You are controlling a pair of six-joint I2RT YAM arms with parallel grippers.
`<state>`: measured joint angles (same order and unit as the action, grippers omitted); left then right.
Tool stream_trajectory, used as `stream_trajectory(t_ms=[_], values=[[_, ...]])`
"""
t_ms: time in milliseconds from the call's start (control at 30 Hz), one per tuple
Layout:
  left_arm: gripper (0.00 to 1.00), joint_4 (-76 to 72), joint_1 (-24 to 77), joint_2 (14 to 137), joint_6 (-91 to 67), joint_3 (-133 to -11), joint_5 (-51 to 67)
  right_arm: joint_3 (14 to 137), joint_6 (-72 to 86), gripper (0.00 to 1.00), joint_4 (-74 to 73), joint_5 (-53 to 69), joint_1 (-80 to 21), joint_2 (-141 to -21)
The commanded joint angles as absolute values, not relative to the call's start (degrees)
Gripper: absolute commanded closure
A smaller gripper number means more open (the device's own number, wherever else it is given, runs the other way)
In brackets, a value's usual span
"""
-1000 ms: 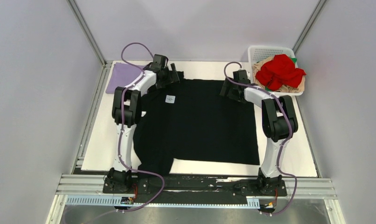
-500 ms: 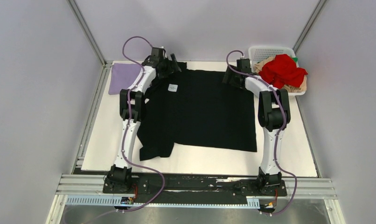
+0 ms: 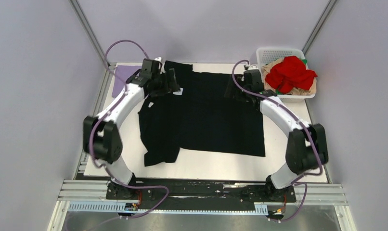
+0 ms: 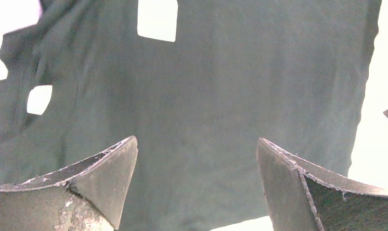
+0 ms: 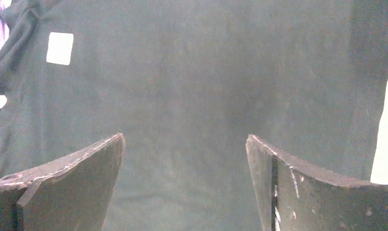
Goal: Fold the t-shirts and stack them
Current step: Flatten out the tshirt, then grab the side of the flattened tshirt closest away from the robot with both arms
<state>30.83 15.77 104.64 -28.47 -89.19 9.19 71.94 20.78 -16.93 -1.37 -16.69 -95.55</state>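
The near sleeve sticks out past the shirt's body. I will move my left gripper back from the label [image 3: 178,90] and down onto the end of that sleeve to close.
The large black t-shirt [image 3: 206,115] lies spread flat on the white table [image 3: 298,159], its small white neck label [image 3: 178,90] near the far left. My left gripper [image 3: 171,81] hovers over the shirt's far left part next to the label, jaws wide open and empty; the left wrist view shows the gripper [image 4: 196,138] over black cloth [image 4: 221,86] and the label [image 4: 157,19]. My right gripper [image 3: 233,91] is open and empty over the shirt's far right part; the right wrist view shows it [image 5: 185,135] over the cloth [image 5: 206,72]. A lavender t-shirt [image 3: 119,81] lies at the far left corner.
A white mesh basket [image 3: 278,52] at the far right corner holds a red t-shirt [image 3: 291,72] on top of tan cloth [image 3: 307,89], with a bit of green [image 3: 303,61]. The shirt's left sleeve [image 3: 158,154] hangs toward the near left. Grey walls enclose the table.
The black shirt slid toward the far edge and now lies flat. Both arms swung their elbows outward, and the grippers drew back from the far hem and stand open over the cloth.
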Motion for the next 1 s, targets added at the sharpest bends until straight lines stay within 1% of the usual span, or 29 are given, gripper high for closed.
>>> stream_trajectory(t_ms=[0, 33, 133, 200, 333, 467, 500, 667, 833, 967], values=[[0.00, 35.1, 18.6, 86.0, -33.7, -72.6, -0.3, 60.8, 26.9, 0.00, -17.0, -1.2, -15.4, -83.2], [0.00, 36.8, 19.9, 83.8, -35.6, -68.0, -3.3, 58.3, 27.8, 0.00, -17.0, -1.6, -15.4, -80.5], [0.00, 46.9, 23.5, 75.1, -40.6, -61.1, -9.5, 51.4, 29.9, 0.00, -17.2, -1.7, -15.3, -72.8], [0.00, 51.3, 25.9, 70.8, -44.7, -55.0, -9.9, 48.0, 30.5, 0.00, -17.8, -2.4, -15.3, -69.1], [0.04, 53.6, 30.2, 63.6, -52.5, -46.6, -8.2, 44.1, 30.6, 0.00, -19.0, -4.8, -15.2, -65.2], [0.14, 49.4, 31.2, 60.4, -56.1, -39.8, -5.8, 43.5, 30.4, 0.00, -20.7, -5.9, -15.2, -65.1], [0.18, 47.0, 31.3, 60.3, -56.6, -38.8, -5.3, 43.5, 30.3, 0.00, -20.9, -6.0, -15.2, -65.3], [0.32, 40.4, 31.5, 64.0, -55.3, -34.8, -1.3, 43.4, 30.5, 0.00, -22.2, -7.0, -15.1, -65.7], [0.35, 41.5, 31.7, 70.6, -53.3, -35.2, -3.8, 42.5, 31.8, 0.00, -24.0, -8.9, -14.7, -64.4], [0.40, 40.3, 31.8, 76.0, -51.5, -35.2, -3.1, 41.9, 33.0, 0.00, -26.1, -10.4, -13.7, -62.7]])
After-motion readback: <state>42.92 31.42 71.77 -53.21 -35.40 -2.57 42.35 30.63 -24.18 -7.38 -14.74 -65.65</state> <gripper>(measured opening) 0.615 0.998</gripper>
